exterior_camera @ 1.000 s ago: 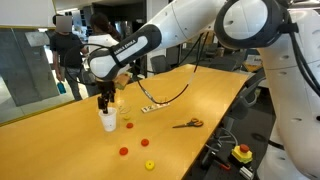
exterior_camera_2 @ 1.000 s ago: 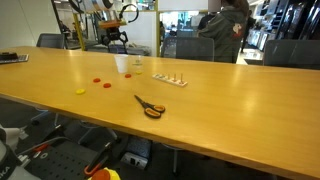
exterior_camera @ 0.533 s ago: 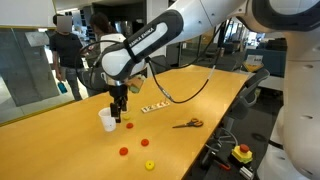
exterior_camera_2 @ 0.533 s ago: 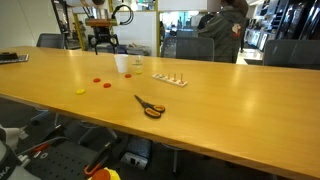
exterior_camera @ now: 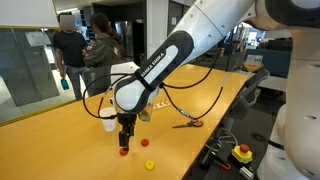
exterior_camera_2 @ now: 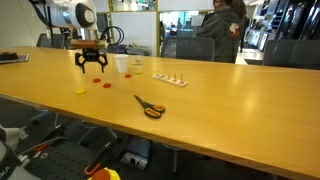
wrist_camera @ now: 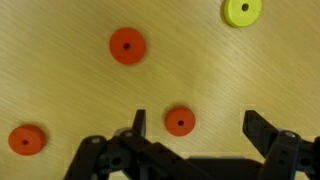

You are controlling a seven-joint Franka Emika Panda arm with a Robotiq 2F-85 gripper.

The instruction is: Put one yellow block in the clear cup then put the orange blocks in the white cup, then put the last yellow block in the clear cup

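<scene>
I need to ease my gripper down and to the left in the wrist view, onto the orange block between its fingers, because the block is below, nearer the finger on that side.
Looking down in the wrist view, my gripper [wrist_camera: 200, 128] is open above the wooden table. One orange block [wrist_camera: 180, 121] lies between the fingers, nearer the left one. Two more orange blocks [wrist_camera: 127, 45] [wrist_camera: 27, 140] lie up-left and far left. A yellow block [wrist_camera: 241, 11] sits at the top right. In an exterior view the gripper [exterior_camera: 124, 141] hangs just over an orange block [exterior_camera: 124, 152], beside the white cup [exterior_camera: 108, 120]. The white cup [exterior_camera_2: 122, 64] and the clear cup [exterior_camera_2: 137, 65] stand right of the gripper [exterior_camera_2: 92, 64].
Orange-handled scissors [exterior_camera_2: 150, 107] lie toward the table's middle, and a small strip of parts [exterior_camera_2: 170, 79] lies beyond them. People stand behind the table in both exterior views. A yellow box with a red button [exterior_camera: 242, 153] sits below the table edge.
The arm has swung away from above the cups and come down over the loose blocks. The gripper has stayed open and empty.
</scene>
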